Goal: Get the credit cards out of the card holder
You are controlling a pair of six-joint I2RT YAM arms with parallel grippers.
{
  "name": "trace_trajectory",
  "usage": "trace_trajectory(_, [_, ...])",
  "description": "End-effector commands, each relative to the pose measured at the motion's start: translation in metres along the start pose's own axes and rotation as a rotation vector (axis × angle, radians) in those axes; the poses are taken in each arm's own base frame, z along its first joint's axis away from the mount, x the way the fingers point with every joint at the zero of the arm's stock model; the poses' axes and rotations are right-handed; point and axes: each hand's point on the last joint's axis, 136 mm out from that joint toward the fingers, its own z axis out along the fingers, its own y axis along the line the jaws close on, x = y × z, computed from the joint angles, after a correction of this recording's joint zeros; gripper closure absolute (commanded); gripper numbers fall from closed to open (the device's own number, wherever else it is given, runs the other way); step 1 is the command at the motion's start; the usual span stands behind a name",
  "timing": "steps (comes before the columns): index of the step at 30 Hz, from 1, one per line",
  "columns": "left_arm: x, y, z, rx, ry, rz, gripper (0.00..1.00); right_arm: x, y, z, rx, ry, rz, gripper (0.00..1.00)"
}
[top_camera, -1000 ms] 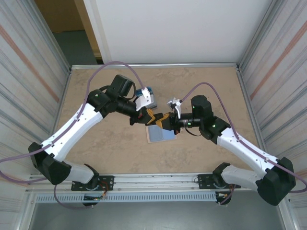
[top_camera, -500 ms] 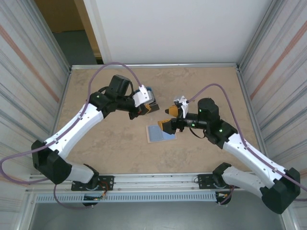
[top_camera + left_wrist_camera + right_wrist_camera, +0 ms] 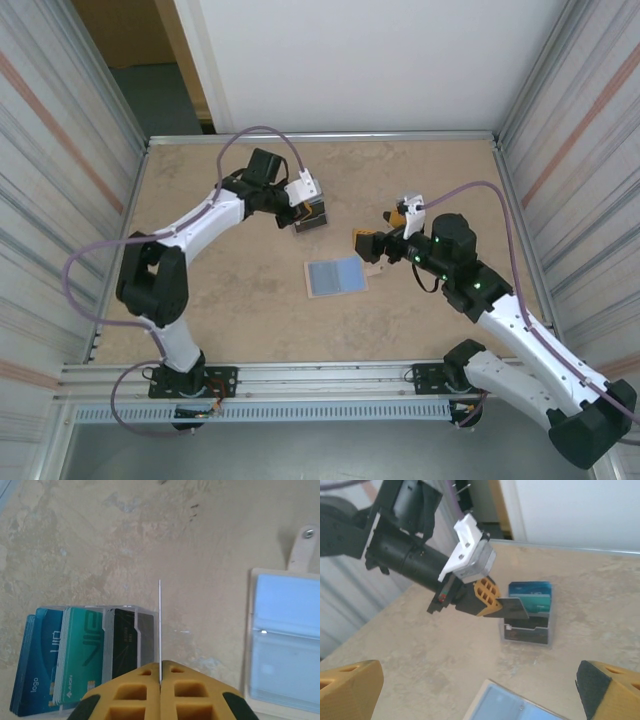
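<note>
The thin grey card goes outward and down with my left gripper into the black cards' slot next, then gets released. Similar dark cards already stand there.
The card holder lies open and flat on the table, pale-blue lining up; its tan tab points away from it. My left gripper is shut on a thin grey credit card, seen edge-on in the left wrist view. It holds the card just above a clear box that stands blue, teal and black cards upright. My right gripper is open wide with nothing in it, to the right of the card holder.
The clear card box stands behind the card holder near the table's middle. Metal side walls close in the table left and right, and a rail runs along the near edge. Bare tabletop lies round the wallet.
The right gripper has opened and drawn back to the right, away from the card holder. The left gripper has carried the grey card back from above the wallet to the clear box.
</note>
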Motion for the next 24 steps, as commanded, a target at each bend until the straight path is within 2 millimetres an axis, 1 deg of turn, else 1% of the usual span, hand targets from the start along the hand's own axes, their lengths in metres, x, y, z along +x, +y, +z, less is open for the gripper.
trace_trajectory(1, [-0.015, 0.023, 0.001, -0.041, -0.042, 0.064, 0.98, -0.006, -0.009, -0.008, 0.036, -0.053, 0.056, 0.01])
trace_trajectory(3, [-0.010, 0.028, 0.010, -0.036, -0.028, 0.060, 0.98, -0.008, -0.011, -0.011, 0.042, -0.083, 0.072, 0.01])
trace_trajectory(6, [-0.001, 0.035, 0.021, -0.034, -0.008, 0.053, 0.98, -0.012, -0.021, -0.014, 0.090, -0.110, 0.112, 0.01])
trace_trajectory(10, [0.007, 0.039, 0.030, -0.029, 0.009, 0.041, 0.98, -0.007, -0.037, -0.013, 0.169, -0.061, 0.145, 0.01])
trace_trajectory(11, [0.009, 0.039, 0.032, -0.026, 0.011, 0.036, 0.98, -0.005, -0.038, -0.012, 0.173, -0.051, 0.151, 0.01])
trace_trajectory(16, [0.019, 0.041, 0.038, -0.016, 0.018, 0.007, 0.97, -0.001, -0.038, -0.006, 0.157, -0.028, 0.170, 0.01])
trace_trajectory(24, [0.030, 0.043, 0.047, -0.003, 0.037, -0.009, 0.97, -0.002, -0.040, -0.005, 0.166, -0.036, 0.177, 0.01])
